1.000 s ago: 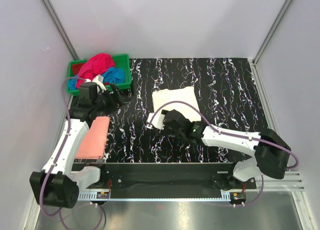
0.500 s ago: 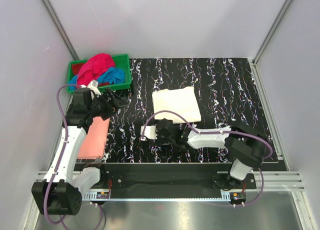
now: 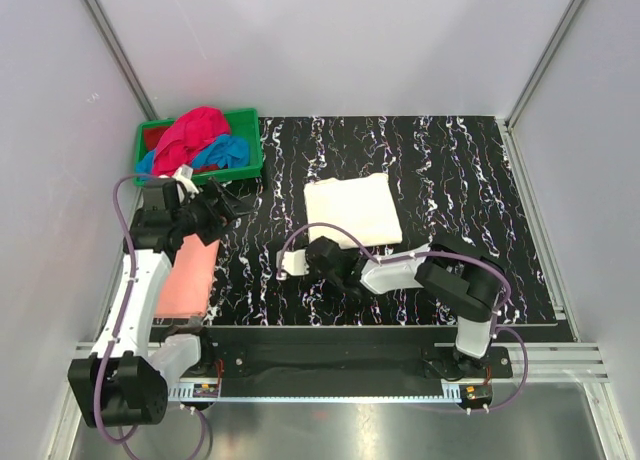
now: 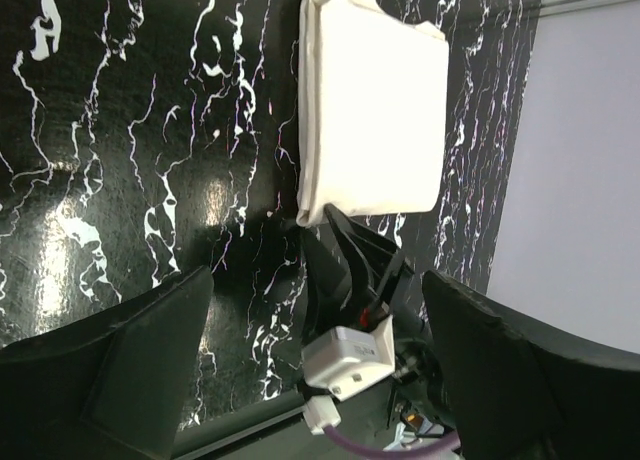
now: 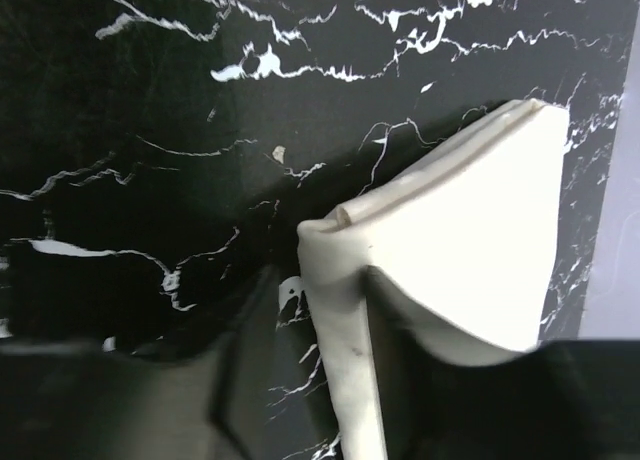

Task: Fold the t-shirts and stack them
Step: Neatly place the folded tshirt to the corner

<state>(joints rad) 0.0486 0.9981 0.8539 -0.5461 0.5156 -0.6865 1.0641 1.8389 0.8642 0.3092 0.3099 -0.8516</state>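
The cream t-shirt's corner nearest the crate lies below my left gripper, to its right in the top view, so I need to bring my left gripper down and across onto that corner next.
A folded cream t-shirt lies flat mid-table, also seen in the left wrist view. My right gripper sits at its near-left corner. In the right wrist view the cream t-shirt's folded corner runs between the fingers, with a sliver of table showing beside the left finger. A folded salmon-pink t-shirt lies at the left edge. My left gripper hovers above the table beside it, wide open and empty. Magenta-red and blue t-shirts lie crumpled in the crate.
A green plastic crate stands at the back left corner. The right arm's white wrist camera shows between my left fingers. Walls close the table on three sides, and a black rail runs along the near edge.
The right arm has folded in toward its base and its gripper has slid left to the cream t-shirt's near-left corner. The left gripper dropped slightly nearer.
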